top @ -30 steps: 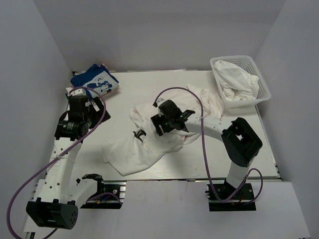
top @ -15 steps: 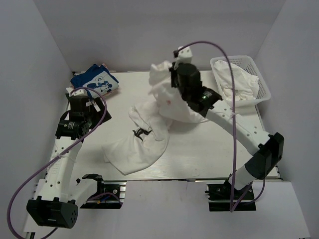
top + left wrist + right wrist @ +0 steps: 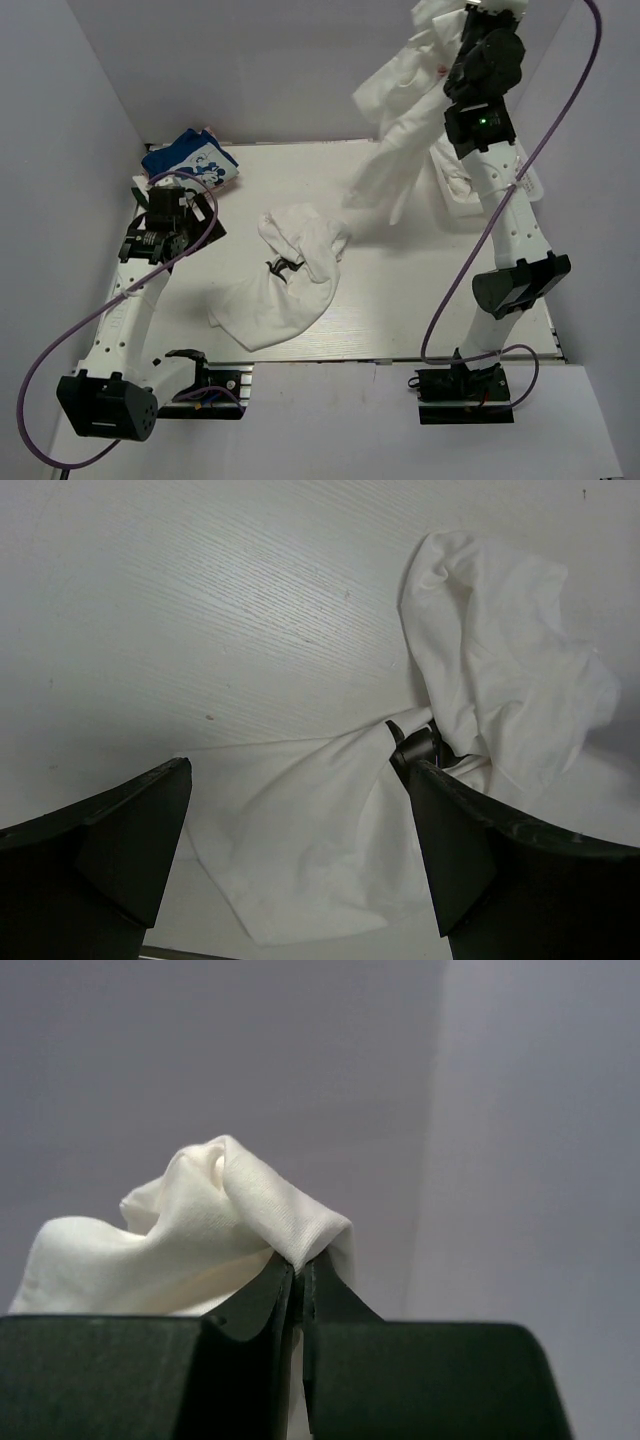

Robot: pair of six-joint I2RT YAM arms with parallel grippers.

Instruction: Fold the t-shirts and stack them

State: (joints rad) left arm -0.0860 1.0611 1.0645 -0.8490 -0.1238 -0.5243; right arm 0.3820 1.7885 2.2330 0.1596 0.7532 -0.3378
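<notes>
My right gripper should next lower the hanging white t-shirt over the white mesh basket, because another white t-shirt is already lying at the centre of the table.
My right gripper (image 3: 452, 48) is raised high at the back right and is shut on a fold of a white t-shirt (image 3: 395, 140). The shirt hangs down clear of the table. In the right wrist view the jaws (image 3: 300, 1265) pinch the white fabric (image 3: 190, 1235). A second white t-shirt (image 3: 285, 285) with a small dark print lies crumpled at the table's centre. It also shows in the left wrist view (image 3: 330, 830). A folded blue t-shirt (image 3: 190, 160) with a white graphic lies at the back left. My left gripper (image 3: 175, 208) is open and empty at the left, above the table (image 3: 298, 775).
The white mesh basket (image 3: 531, 186) stands at the back right, mostly hidden behind the right arm and the hanging shirt. White walls close in the table (image 3: 400, 290) on three sides. Purple cables loop from both arms.
My right arm has lifted the white t-shirt off the table's centre and swung it up and to the back right. The left gripper has shifted slightly towards the back.
</notes>
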